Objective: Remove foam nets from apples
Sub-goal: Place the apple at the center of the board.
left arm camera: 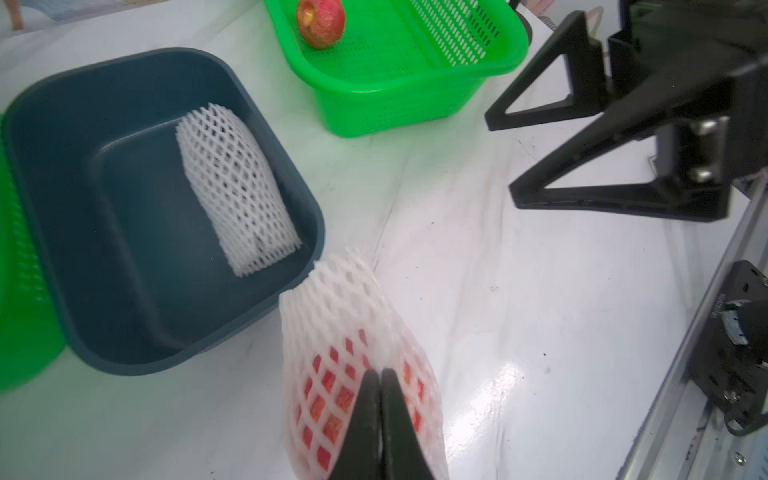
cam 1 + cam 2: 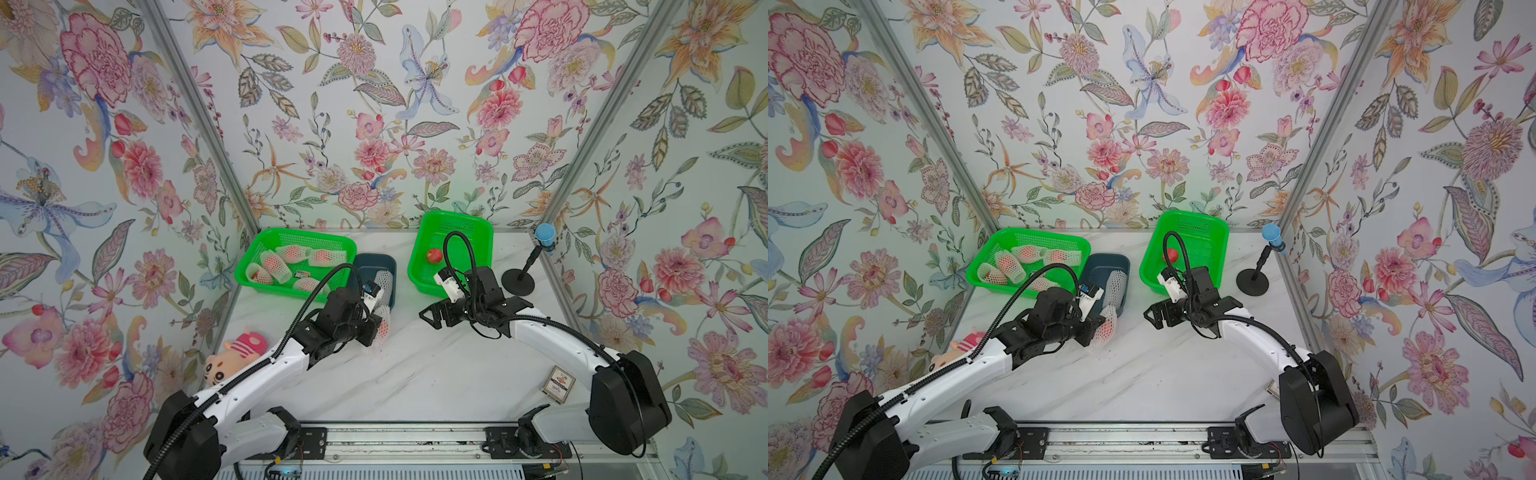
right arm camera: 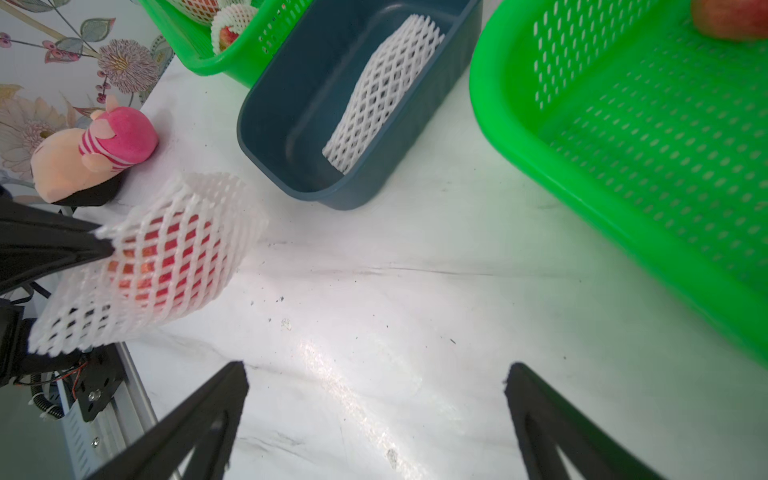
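Note:
The foam net is to be released, so I will move my left gripper down and back from the blue bin point(image 1: 124, 249), because bare tabletop is below and back of it.
My left gripper point(image 1: 380, 372) is shut on the white foam net point(image 1: 332, 316) that wraps a red apple point(image 3: 166, 257), pinching the mesh on the side and holding it just above the table by the dark blue bin point(image 1: 124, 249). In both top views the netted apple point(image 2: 383, 328) point(image 2: 1106, 328) sits at the fingertips. My right gripper point(image 3: 378, 370) point(image 2: 430, 320) stands wide open and empty, a short way to the right. An empty net point(image 1: 237, 187) lies in the blue bin. A bare apple point(image 2: 433, 255) lies in the right green basket point(image 2: 457, 220). Several netted apples point(image 2: 274, 266) fill the left green basket point(image 2: 299, 232).
A pink striped plush toy point(image 2: 237, 353) lies at the table's left edge beside my left arm. A black stand with a blue top point(image 2: 519, 278) stands at the back right. A small printed box point(image 2: 558, 384) lies near my right arm's base.

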Motion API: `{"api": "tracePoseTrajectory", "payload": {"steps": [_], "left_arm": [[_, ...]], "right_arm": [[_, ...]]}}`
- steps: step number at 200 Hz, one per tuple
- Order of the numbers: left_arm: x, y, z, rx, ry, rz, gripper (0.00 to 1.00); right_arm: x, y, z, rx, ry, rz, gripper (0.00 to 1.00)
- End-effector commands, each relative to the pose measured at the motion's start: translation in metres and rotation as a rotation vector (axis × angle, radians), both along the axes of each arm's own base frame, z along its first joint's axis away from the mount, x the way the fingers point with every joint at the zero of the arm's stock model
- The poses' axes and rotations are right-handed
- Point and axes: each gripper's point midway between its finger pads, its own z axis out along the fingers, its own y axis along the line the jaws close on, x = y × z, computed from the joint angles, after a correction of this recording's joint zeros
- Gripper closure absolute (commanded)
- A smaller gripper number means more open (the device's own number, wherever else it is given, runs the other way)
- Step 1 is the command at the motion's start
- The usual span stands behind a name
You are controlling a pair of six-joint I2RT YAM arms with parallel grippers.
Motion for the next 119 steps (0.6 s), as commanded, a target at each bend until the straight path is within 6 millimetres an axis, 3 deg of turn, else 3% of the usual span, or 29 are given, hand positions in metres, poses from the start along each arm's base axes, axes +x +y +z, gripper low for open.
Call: {"api": "tracePoseTrajectory", "payload": {"steps": [1,60,119], "left_arm": [[-0.015,-0.023,-0.002,-0.05,-0.004,-0.073,1.0],[-0.029,-0.06,-0.029,0.02,0.026,-0.199,1.0],[-0.024,-0.059,-0.063,0.145,0.038,-0.2,0.97]], "right_arm": [[-0.009,-0.003,-0.007,0.01,0.028,-0.003,0.01],[-0.01,-0.025,-0.029,-0.009,0.04,-0.152,0.01],[-0.017,-0.035,-0.054,-0.031,0.073,-0.207,0.01]]}}
